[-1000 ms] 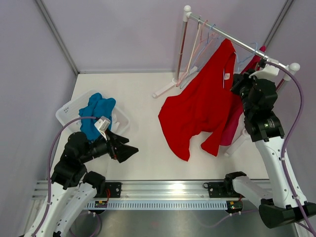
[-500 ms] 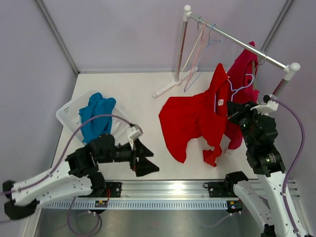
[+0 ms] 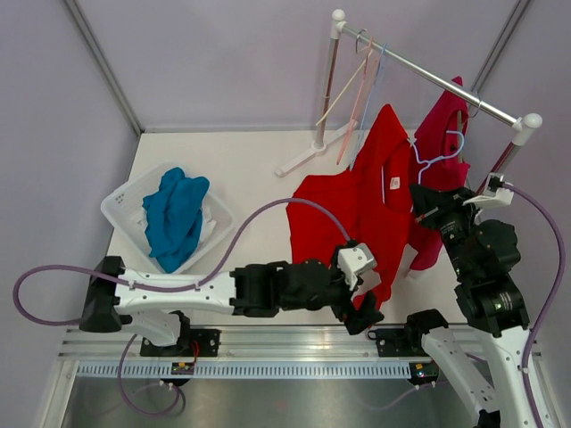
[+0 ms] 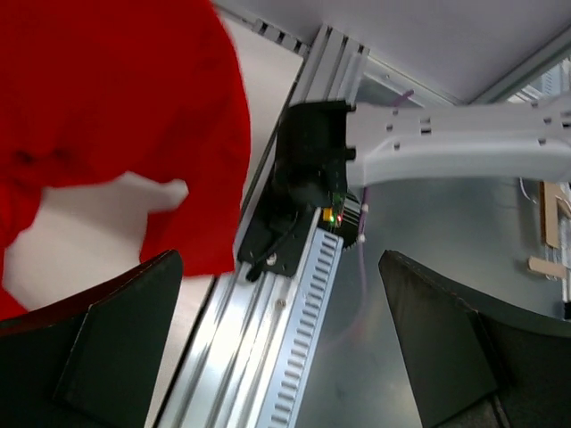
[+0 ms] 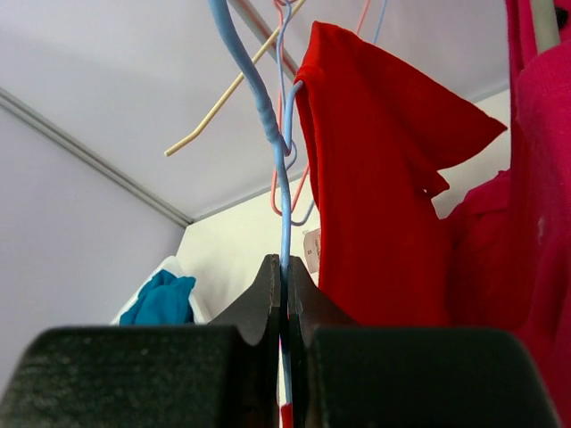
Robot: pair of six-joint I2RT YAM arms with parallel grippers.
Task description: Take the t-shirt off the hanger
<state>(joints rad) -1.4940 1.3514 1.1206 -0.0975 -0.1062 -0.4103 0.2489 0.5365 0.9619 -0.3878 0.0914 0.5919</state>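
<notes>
My left gripper slides to the right in the top view and closes next while the hanger stays held, since the t-shirt's lower hem hangs that way.
A red t-shirt hangs on a light blue hanger, held off the rack rail with its lower part draped toward the table. My right gripper is shut on the hanger's wire; in the right wrist view the fingers pinch the blue wire, with the red shirt just to the right. My left gripper is open and empty at the shirt's lower hem. In the left wrist view the gripper is spread wide over the front rail, with the red shirt at upper left.
A clothes rack stands at the back right with a magenta shirt and several empty hangers. A white basket holding a blue garment sits at the left. The metal rail and the right arm's base lie along the front edge.
My left arm has swept from beside the basket across the front to the red shirt's lower hem. My right gripper has drawn the hanger and shirt off the rail toward the front.
</notes>
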